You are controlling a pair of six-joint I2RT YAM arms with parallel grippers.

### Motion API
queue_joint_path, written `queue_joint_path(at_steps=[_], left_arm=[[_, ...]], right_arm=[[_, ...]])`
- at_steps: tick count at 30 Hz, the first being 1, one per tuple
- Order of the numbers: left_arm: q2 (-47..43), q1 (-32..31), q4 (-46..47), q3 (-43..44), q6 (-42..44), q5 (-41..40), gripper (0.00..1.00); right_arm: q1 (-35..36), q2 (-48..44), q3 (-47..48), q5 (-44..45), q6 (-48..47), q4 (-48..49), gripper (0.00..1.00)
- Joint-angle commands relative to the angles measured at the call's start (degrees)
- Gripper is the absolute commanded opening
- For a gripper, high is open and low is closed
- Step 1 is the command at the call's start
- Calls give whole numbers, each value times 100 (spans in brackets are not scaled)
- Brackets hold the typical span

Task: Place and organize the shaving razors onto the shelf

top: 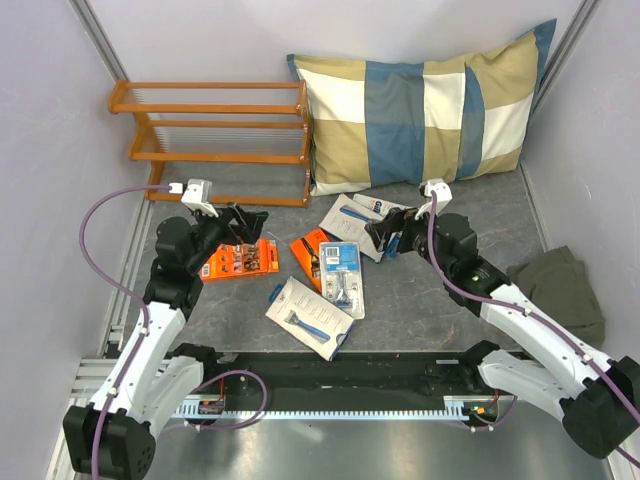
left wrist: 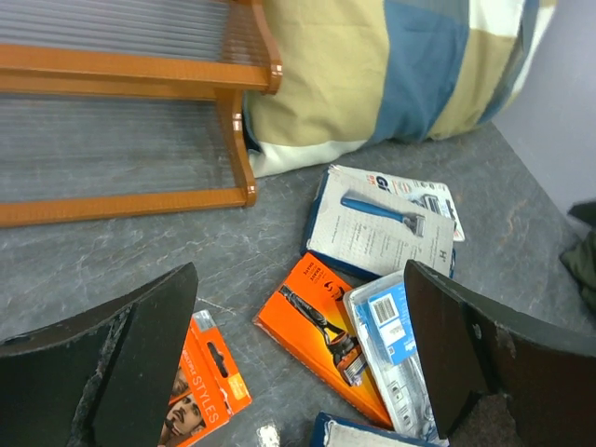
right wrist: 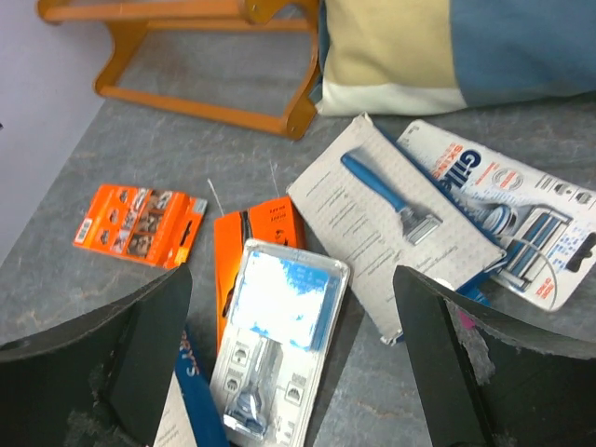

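Note:
The robot's right gripper should next go back and down to the nearest white box's bare corner (top: 344,326) by the blister pack, because that corner is lower and nearer the robot's base.
The razor packs lie loose on the grey table. An orange pack with faces (top: 240,260) lies at the left, by my left gripper (top: 245,222), which is open and empty above the table. An orange razor pack (top: 306,248) lies partly under a clear blister pack (top: 342,275). One white box (top: 310,315) lies nearest, another (top: 352,222) lies farther back over a white-carded pack (right wrist: 521,219). My right gripper (top: 385,235) is open and empty over those two. The wooden shelf (top: 210,130) stands empty at the back left. The left wrist view shows the orange pack (left wrist: 321,331) between my open fingers.
A blue-and-beige checked pillow (top: 420,110) leans at the back, touching the shelf's right end. An olive cloth (top: 555,285) lies at the right edge. White walls close in the left, back and right sides.

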Motion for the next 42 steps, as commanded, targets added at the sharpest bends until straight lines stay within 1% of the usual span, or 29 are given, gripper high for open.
queue_joint_path(at_steps=[1,3,5,7,11,14,15,17,18,24,27,30,34,35,37,42], left_arm=[[-30,-17,-72,4,-324,92,100],[172,-17,-352,232,-262,243,100],[497,-17,-782,521,-227,234,100],[690,-17,-845,592,-148,392,100],[805,-17,-969,646,-428,296,100],[911,-8,-960,654,-604,523,100],[937,-8,-1003,663,-596,768,100],[964,-17,-1091,681,-675,919,100],[964,-8,-1161,663,-692,1085,100],[587,-17,-1609,426,-939,1253,100],[314,-17,-2206,303,-1000,1403,100],[7,-17,-2480,14,-1246,1683,100],[-424,-17,-2656,-460,-1536,1781,100],[-581,-26,-2665,-531,-1571,1790,100],[-688,-43,-2665,-637,-1702,1764,100],[-724,-52,-2683,-620,-1703,1772,100]], right_arm=[[254,-56,13,195,-186,-293,98],[290,32,136,169,-274,-616,98],[342,76,180,46,-292,-706,98],[430,111,171,-7,-257,-768,98],[597,94,40,28,-107,-777,98],[764,76,-66,-24,-116,-768,98],[817,67,-118,-42,-99,-707,98],[992,67,-241,-43,-11,-610,98],[1071,102,-242,-208,-11,-610,98],[1914,278,-523,-95,103,-461,98],[2161,436,-672,-95,183,-434,98],[2250,542,-874,-95,296,-425,98],[2250,612,-1138,-296,428,-425,98],[2250,621,-1243,-358,464,-182,98],[2250,647,-1331,-481,551,-57,98],[2241,770,-1586,-1079,833,593,98]])
